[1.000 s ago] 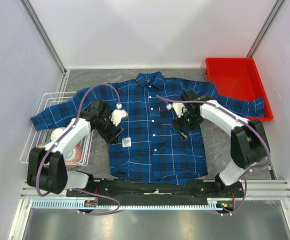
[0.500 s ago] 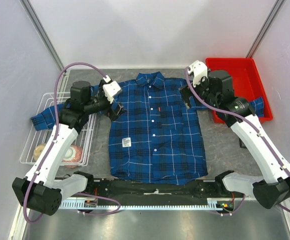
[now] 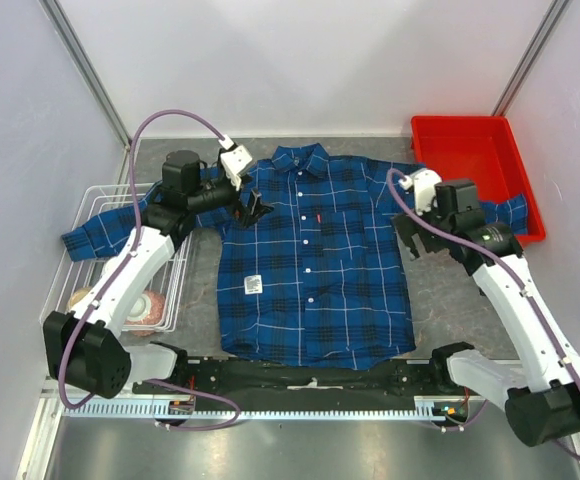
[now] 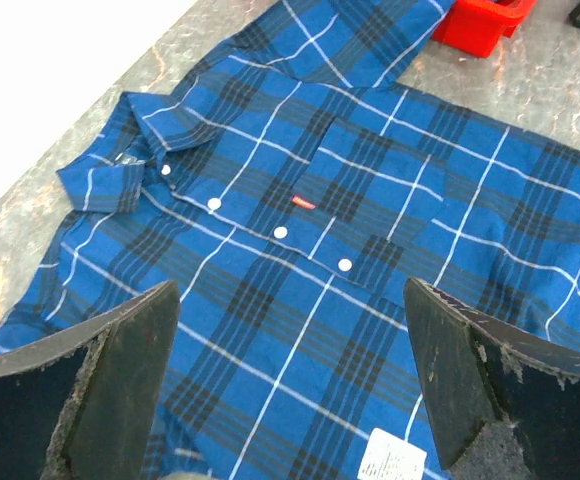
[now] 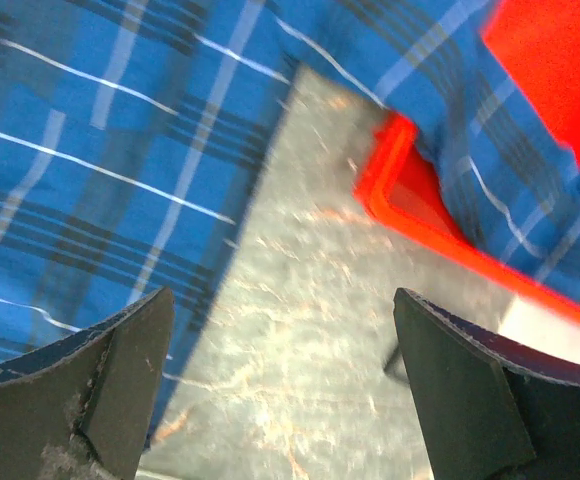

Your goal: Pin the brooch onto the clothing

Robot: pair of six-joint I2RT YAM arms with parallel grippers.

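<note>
The robot's right gripper will go down and to its right in the top view, toward a dark frame below, because its fingers are over bare table.
The clothing (image 3: 315, 265), a blue-and-black plaid shirt, lies flat and buttoned on the table. It also shows in the left wrist view (image 4: 300, 270), with its collar, white buttons and chest pocket. The brooch is not in view in any frame. My left gripper (image 3: 257, 210) is open and empty above the shirt's left shoulder; in its own view (image 4: 290, 400) only plaid lies between the fingers. My right gripper (image 3: 410, 243) is open and empty over the shirt's right edge; in its own view (image 5: 285, 400) bare table lies between the fingers.
A red tray (image 3: 475, 165) stands at the back right, with the shirt's right sleeve (image 5: 510, 170) draped over its rim. A white wire basket (image 3: 90, 205) with round items stands at the left. A small red tag (image 4: 304, 202) and a white label (image 4: 392, 457) sit on the shirt.
Both arms have lifted off the shirt's front. The left gripper has ended near the left shoulder. The right gripper swung up by the right shoulder, then down to the shirt's right edge.
</note>
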